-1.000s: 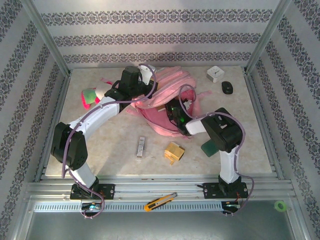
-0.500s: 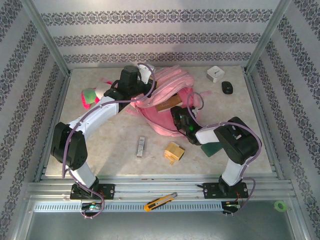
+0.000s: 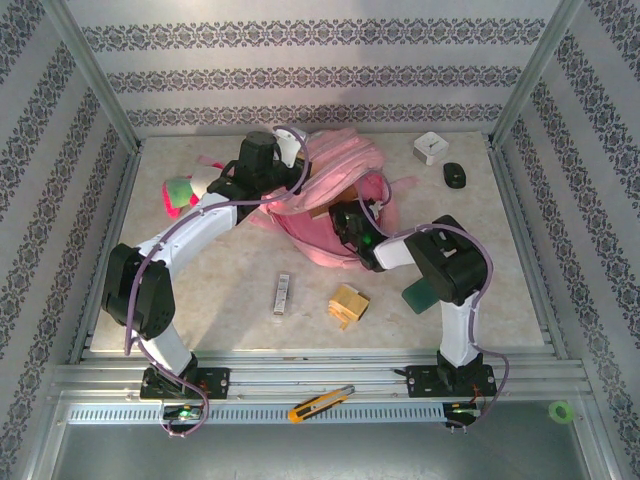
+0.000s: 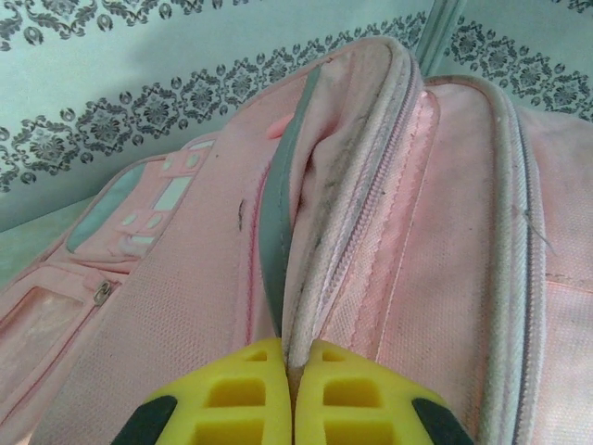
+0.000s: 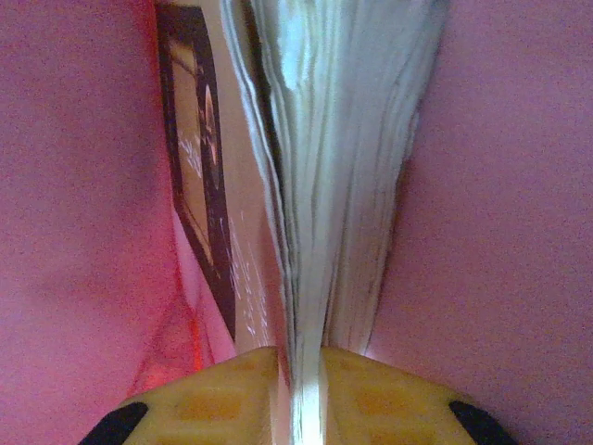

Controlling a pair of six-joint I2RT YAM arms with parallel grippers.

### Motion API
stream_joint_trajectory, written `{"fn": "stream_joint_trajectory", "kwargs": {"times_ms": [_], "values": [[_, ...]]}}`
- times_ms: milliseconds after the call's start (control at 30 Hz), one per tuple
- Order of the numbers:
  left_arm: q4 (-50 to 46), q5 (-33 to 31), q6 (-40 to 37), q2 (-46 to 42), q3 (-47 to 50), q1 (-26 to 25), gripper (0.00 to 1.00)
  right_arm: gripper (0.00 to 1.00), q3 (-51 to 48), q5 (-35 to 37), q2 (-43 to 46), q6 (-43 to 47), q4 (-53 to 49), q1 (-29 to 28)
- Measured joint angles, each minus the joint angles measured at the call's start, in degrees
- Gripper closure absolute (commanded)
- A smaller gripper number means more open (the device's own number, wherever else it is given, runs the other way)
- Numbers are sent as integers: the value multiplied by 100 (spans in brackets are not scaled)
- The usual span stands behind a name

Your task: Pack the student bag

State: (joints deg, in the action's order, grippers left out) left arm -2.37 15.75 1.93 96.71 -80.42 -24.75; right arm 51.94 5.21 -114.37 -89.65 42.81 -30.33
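Observation:
The book already sits inside the lining. I will next lower my left gripper back toward the near edge of the opening (image 3: 319,248) and release the zipper rim there.
The student bag (image 3: 345,165), big and pink, lies at the back middle of the table with its main opening facing the front right. My left gripper (image 3: 288,196) is shut on the bag's zipper rim (image 4: 320,250), pinching the fabric edge between its yellow fingers (image 4: 232,399) and holding the mouth up. My right gripper (image 3: 347,222) reaches into the opening, surrounded by pink lining (image 5: 500,232). It is pushing in a book (image 5: 334,185), seen edge-on with white pages fanned and a dark cover on the left.
A pink, green and white plush toy (image 3: 180,190) lies left of the bag. A white box (image 3: 431,147) and a black object (image 3: 455,175) sit back right. A small stick (image 3: 282,294), tan block (image 3: 349,304) and green notebook (image 3: 420,296) lie in front. A utility knife (image 3: 320,403) rests on the rail.
Half a second ago my right gripper was drawn back with the book showing at the bag's mouth. Now it has pushed forward into the bag. The left arm has held still.

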Motion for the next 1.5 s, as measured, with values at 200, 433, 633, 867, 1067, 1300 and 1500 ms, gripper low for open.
{"fn": "stream_joint_trajectory", "kwargs": {"times_ms": [200,433,633,867,1067,1300,1500], "values": [[24,-59,-42,4,20,15,100,69,74,-22,0,149,-26,98],[146,-57,-262,2,267,11,100,55,-997,-33,1687,802,-671,15],[197,-33,-459,2,518,13,100,52,-1517,116,4207,1873,-2323,-310],[328,256,-780,15,951,-79,100,51,-1137,275,5884,3423,-4601,-354],[535,262,-992,181,1344,-319,100,47,-1043,271,6050,4286,-5477,-278],[1049,157,-1102,1274,1832,-678,100,46,-800,-348,5910,6151,-5742,98],[1060,155,-968,1069,1832,-669,61,46,-796,-870,5683,7785,-5722,96]]}}
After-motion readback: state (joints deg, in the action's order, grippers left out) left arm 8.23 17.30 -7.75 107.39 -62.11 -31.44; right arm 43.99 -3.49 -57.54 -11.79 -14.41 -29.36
